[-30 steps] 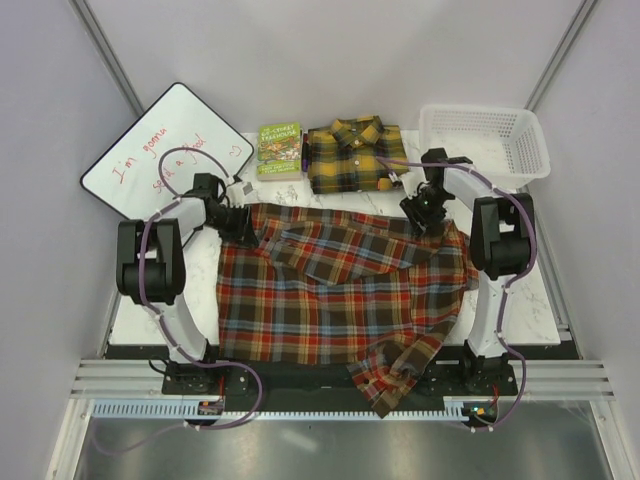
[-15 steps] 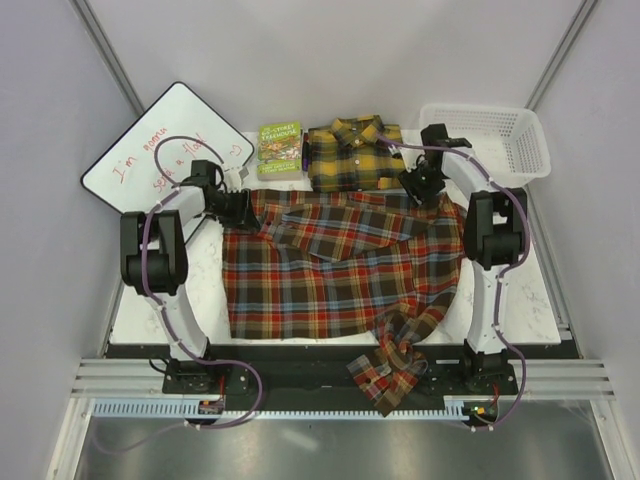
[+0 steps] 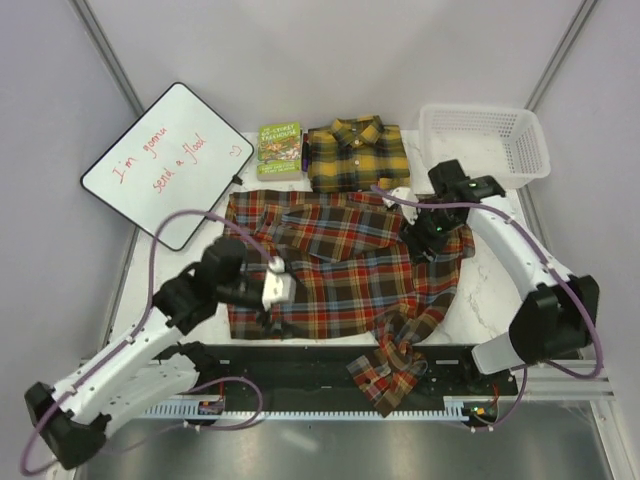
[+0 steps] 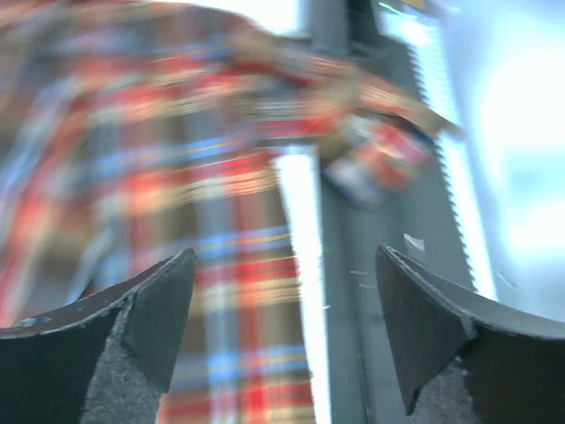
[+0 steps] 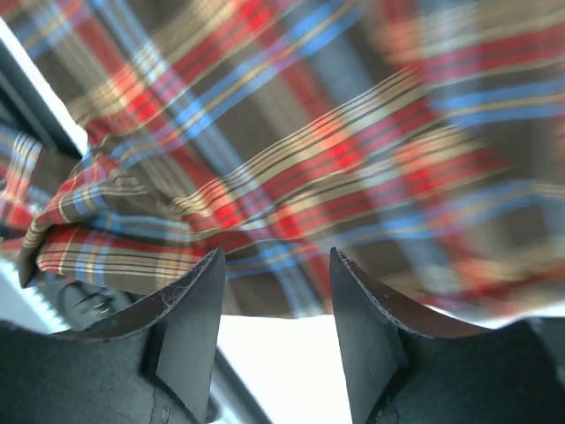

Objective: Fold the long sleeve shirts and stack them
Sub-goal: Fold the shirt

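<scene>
One sleeve of the red-brown shirt hangs past the near edge of the table. I will move my left gripper down, back and to the right in the top view, onto the sleeve's end (image 3: 376, 386) (image 4: 389, 162).
The red-brown plaid long sleeve shirt (image 3: 340, 265) lies spread across the middle of the table, and one sleeve (image 3: 392, 370) hangs over the near edge. The yellow and black long sleeve shirt (image 3: 355, 155) lies folded at the back. My left gripper (image 3: 268, 314) hovers over the red-brown shirt's near left hem, open wide with nothing between its fingers. The left wrist view is blurred; it shows my left gripper (image 4: 287, 265) above the red-brown shirt (image 4: 177, 177) and the table's edge. My right gripper (image 3: 426, 238) is over the shirt's right side, open and empty. In the right wrist view my right gripper (image 5: 278, 258) has plaid cloth (image 5: 353, 132) just beyond it.
A small green book (image 3: 280, 150) lies left of the yellow shirt. A whiteboard (image 3: 165, 160) with red writing leans at the back left. A white mesh basket (image 3: 485, 140) stands at the back right. Bare marble table (image 3: 500, 290) shows right of the shirt.
Both grippers have opened and let go of the shirt's far edge. The left arm has swung back to the near left hem; the right has drawn nearer. The shirt now lies flat.
</scene>
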